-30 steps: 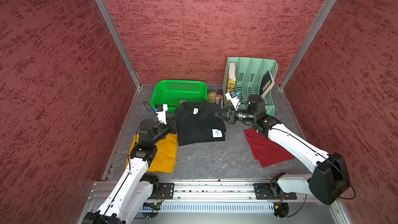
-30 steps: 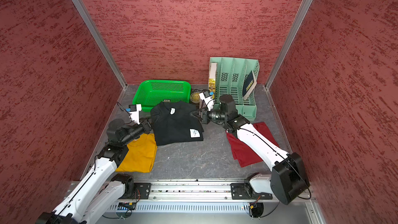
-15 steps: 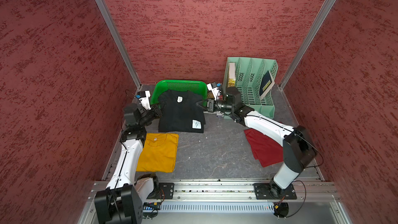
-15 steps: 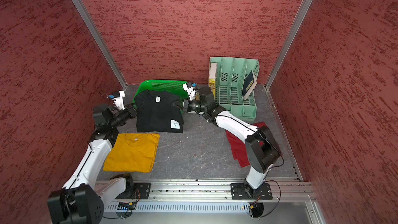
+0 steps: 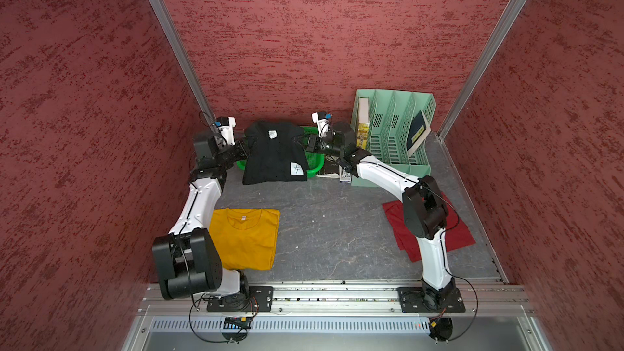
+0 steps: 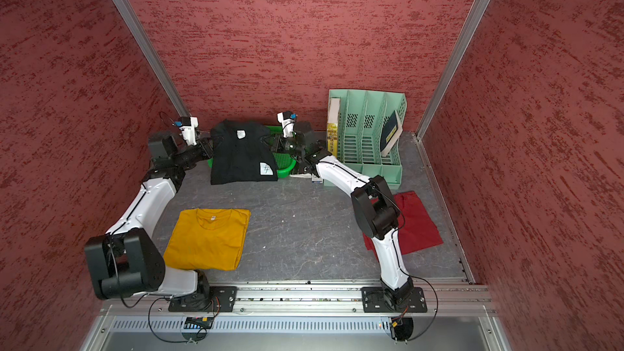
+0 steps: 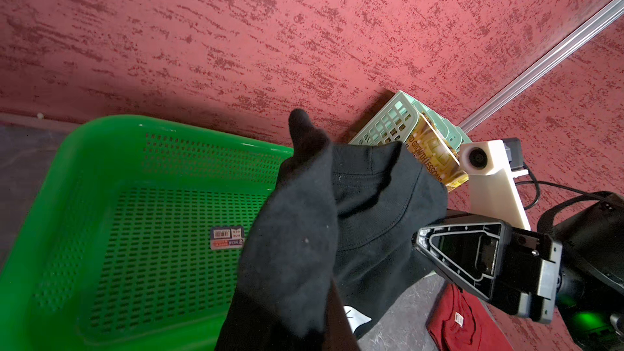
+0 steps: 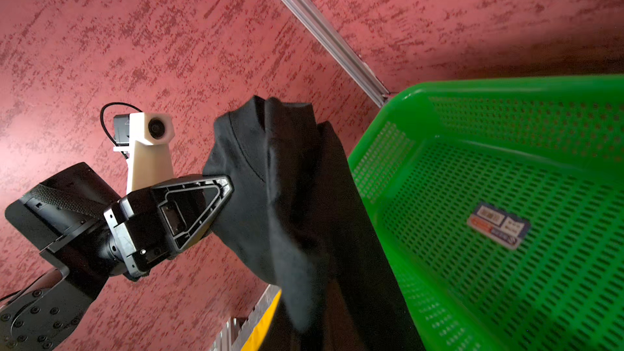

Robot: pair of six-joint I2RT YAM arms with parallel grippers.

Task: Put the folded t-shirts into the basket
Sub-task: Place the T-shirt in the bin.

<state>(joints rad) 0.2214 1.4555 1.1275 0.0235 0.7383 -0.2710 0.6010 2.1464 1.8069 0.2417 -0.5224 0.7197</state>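
Note:
I will lower my right gripper into the green basket's end by the file organiser to release the black t-shirt.
Both grippers hold the black folded t-shirt (image 5: 273, 153) (image 6: 239, 157) by its two back corners. My left gripper (image 5: 244, 150) is shut on its left corner, my right gripper (image 5: 305, 143) on its right corner. The shirt hangs over the green basket (image 5: 315, 160) (image 6: 285, 163) and hides most of it; its front edge, by the white patch (image 5: 296, 168), reaches past the basket's front rim. Both wrist views show the black cloth (image 7: 320, 231) (image 8: 297, 197) beside the basket's bare mesh floor (image 7: 135, 248) (image 8: 506, 231). The mustard yellow t-shirt (image 5: 246, 238) lies front left. The dark red t-shirt (image 5: 459, 234) lies at the right, partly under my right arm.
A mint-green file organiser (image 5: 391, 130) with books stands right of the basket, close to my right gripper. A book and a small printed box (image 5: 337, 172) lie between them. The red back wall stands right behind the basket. A metal rail (image 5: 320, 295) runs along the front.
Both arms have carried the black t-shirt from mid-table back and leftward until it hangs over the basket. Yellow and red shirts have not moved.

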